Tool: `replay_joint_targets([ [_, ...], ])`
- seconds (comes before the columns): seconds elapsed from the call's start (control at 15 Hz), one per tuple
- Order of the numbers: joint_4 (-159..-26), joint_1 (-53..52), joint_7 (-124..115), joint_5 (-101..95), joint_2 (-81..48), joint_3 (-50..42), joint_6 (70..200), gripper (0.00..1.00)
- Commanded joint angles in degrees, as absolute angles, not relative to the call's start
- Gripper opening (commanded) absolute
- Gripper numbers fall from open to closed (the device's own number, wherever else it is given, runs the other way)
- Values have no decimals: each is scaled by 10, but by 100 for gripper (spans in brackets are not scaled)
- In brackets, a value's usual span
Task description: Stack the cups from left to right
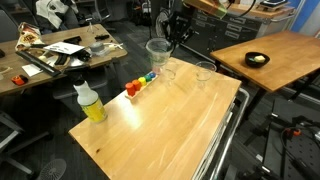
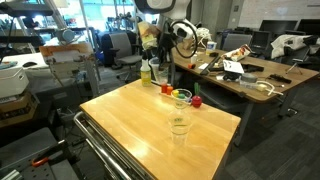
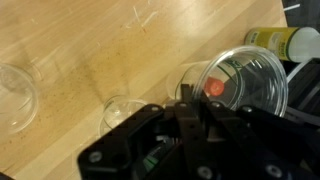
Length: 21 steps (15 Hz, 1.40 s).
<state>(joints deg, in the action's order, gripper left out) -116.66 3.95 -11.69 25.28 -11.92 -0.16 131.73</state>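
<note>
My gripper moves over the standing cup's opening next, lowers the held cup inside and releases its rim, since that cup beside the coloured blocks is open and empty.
My gripper (image 1: 173,37) is shut on the rim of a clear plastic cup (image 1: 158,50) and holds it above the far side of the wooden table (image 1: 170,130). In the wrist view the held cup (image 3: 248,80) hangs roughly upright in front of the gripper (image 3: 190,100), its open mouth towards the camera, and a red block shows through it. Two more clear cups stand upright on the table in an exterior view (image 1: 170,69) (image 1: 205,72). They also show in the wrist view (image 3: 124,110) (image 3: 15,95) and in an exterior view (image 2: 181,98) (image 2: 180,126).
A row of small coloured blocks (image 1: 140,83) lies near the held cup. A white bottle with a yellow label (image 1: 90,103) stands at the table's edge and shows in the wrist view (image 3: 285,42). Other tables with clutter (image 1: 60,55) stand around.
</note>
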Motion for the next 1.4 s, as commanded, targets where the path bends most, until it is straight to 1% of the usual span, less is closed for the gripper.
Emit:
replay_joint_targets([
  [0.0,-1143,45,-141,257,-104,-18,1295,2],
  [0.87,-1038,74,-175,254,-233,-47,1277,2],
  [1.33,-1020,90,-173,258,-270,-46,1251,2],
])
